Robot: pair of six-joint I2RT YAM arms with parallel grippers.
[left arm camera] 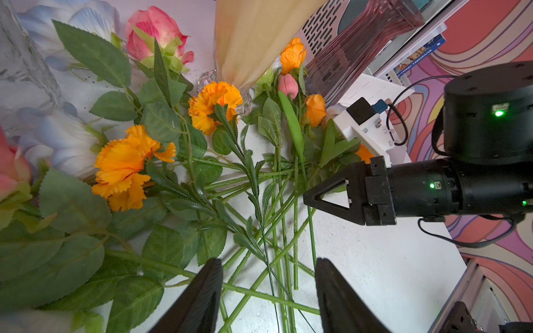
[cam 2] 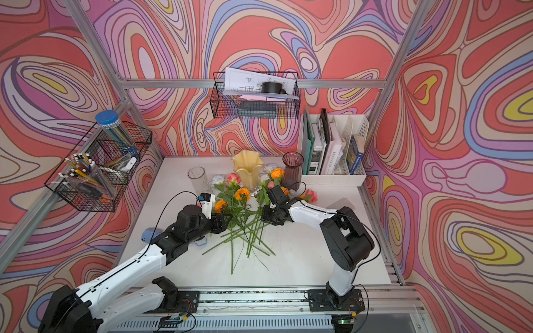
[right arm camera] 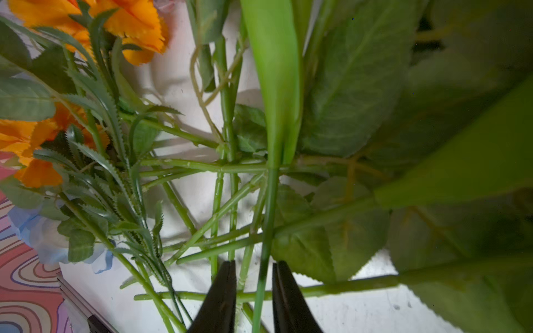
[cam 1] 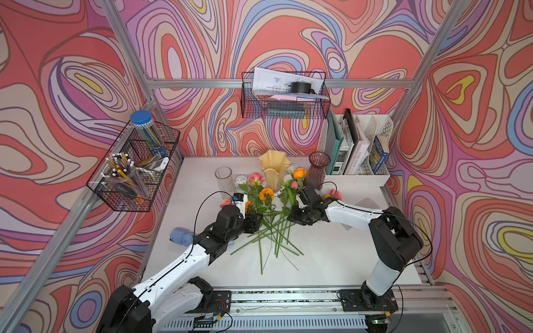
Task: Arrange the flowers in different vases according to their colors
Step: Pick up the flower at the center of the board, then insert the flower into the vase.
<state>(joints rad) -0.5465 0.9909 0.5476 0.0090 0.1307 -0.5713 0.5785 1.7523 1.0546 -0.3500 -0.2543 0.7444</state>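
My right gripper should next stay where it is at the heap and close its fingers on the thin green stem, because that stem already runs between them.
The flowers lie in a heap mid-table, stems (cam 1: 274,230) crossing towards the front. Among them are orange marigolds (left arm camera: 215,105), a pink rose (left arm camera: 155,33) and white blooms (left arm camera: 63,141). Behind them stand the vases: clear cylinder (cam 1: 223,178), yellow-amber ruffled one (cam 1: 272,170) and dark purple ribbed one (cam 1: 318,170), with nothing inside them. My left gripper (left arm camera: 268,262) hangs open over the crossed stems at the heap's left. My right gripper (right arm camera: 253,263), at the heap's right (cam 1: 290,216), is narrowly open. A thin green stem (right arm camera: 269,219) runs between its fingers with a gap on each side.
A white file rack (cam 1: 357,150) with books stands at the back right. Wire baskets hang on the left wall (cam 1: 127,178) and back wall (cam 1: 284,95). A pale blue object (cam 1: 180,236) lies beside my left arm. A grey sheet (cam 1: 366,204) lies under my right arm.
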